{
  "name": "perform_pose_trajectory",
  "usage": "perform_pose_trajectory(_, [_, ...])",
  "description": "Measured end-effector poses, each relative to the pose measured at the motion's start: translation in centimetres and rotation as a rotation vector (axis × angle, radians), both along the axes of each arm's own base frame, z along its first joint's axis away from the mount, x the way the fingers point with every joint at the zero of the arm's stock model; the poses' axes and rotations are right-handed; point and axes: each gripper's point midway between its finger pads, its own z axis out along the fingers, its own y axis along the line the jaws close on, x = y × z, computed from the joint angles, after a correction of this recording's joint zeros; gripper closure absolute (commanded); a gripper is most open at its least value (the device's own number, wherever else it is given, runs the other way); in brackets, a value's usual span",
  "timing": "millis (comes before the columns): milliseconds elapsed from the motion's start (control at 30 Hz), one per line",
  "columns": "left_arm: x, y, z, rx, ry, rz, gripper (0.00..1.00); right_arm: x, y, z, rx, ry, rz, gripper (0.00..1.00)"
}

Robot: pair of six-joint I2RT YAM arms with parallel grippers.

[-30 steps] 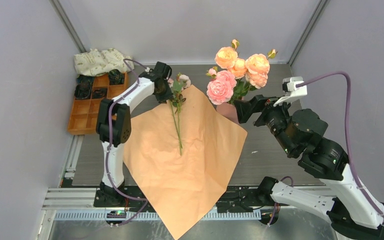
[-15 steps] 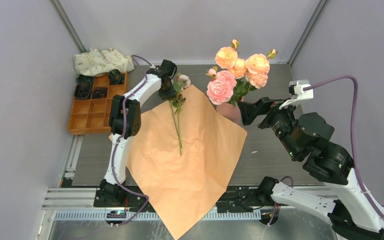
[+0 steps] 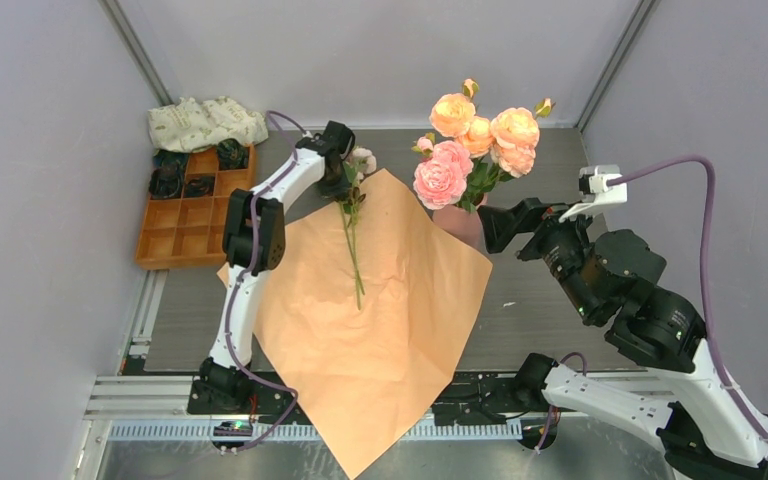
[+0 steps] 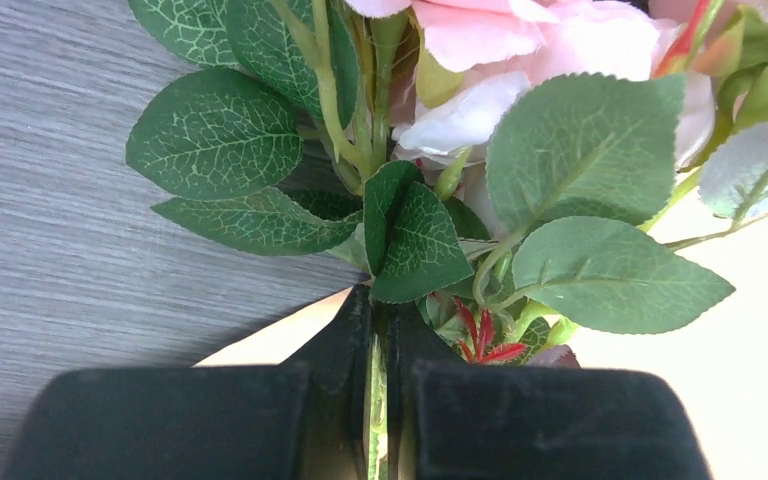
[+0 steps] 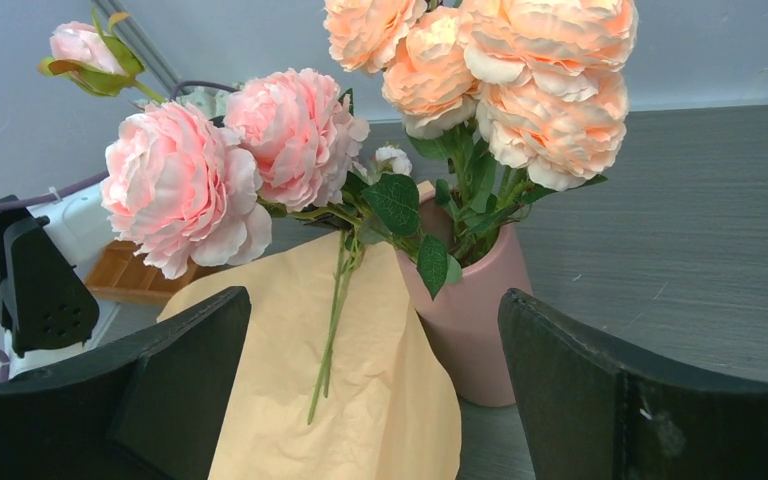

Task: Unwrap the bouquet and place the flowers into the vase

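I need to lift my left gripper across to the vase's opening [image 3: 472, 205], lower the flower's stem in and let go, as the vase is to the gripper's right in the top view.
The bouquet's orange paper [image 3: 370, 320] lies spread flat on the table. Two long-stemmed flowers rest on it, their blooms [image 4: 520, 40] toward the back. My left gripper [image 3: 341, 182] is shut on one stem just below the leaves; in the left wrist view the thin green stem [image 4: 375, 400] is pinched between the black fingers of that gripper [image 4: 377, 350]. The salmon-pink vase [image 3: 457, 222] stands at the paper's right corner and holds pink and peach roses [image 3: 475, 140]. My right gripper [image 3: 492, 224] hangs open, empty, just right of the vase [image 5: 470, 310].
An orange compartment tray [image 3: 182, 205] with dark items sits at the back left, and a white leaf-print cloth bundle [image 3: 205, 122] lies behind it. Grey enclosure walls close in on both sides. The paper's front corner overhangs the table's near edge.
My left gripper has moved a little right to the flower's upper stem and shut on it. The right gripper has drifted slightly right, still open.
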Motion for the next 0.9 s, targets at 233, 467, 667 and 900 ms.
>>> perform_pose_trajectory(233, [-1.0,0.7,0.4,0.008,-0.011,0.002,1.00,0.2,0.1,-0.9,-0.010,0.017,-0.009,0.00])
perform_pose_trajectory(467, [-1.9,2.5,7.9,0.033,-0.148,0.006,1.00,0.4,0.5,-1.6,-0.006,0.031,-0.009,0.01])
perform_pose_trajectory(667, [-3.4,4.3,19.4,0.008,-0.398,0.010,1.00,0.5,0.7,-1.6,0.005,0.030,-0.005,0.01])
perform_pose_trajectory(900, [-8.8,4.1,29.9,-0.051,-0.667,-0.075,1.00,0.3,0.5,-1.9,0.012,0.026,-0.004,0.00])
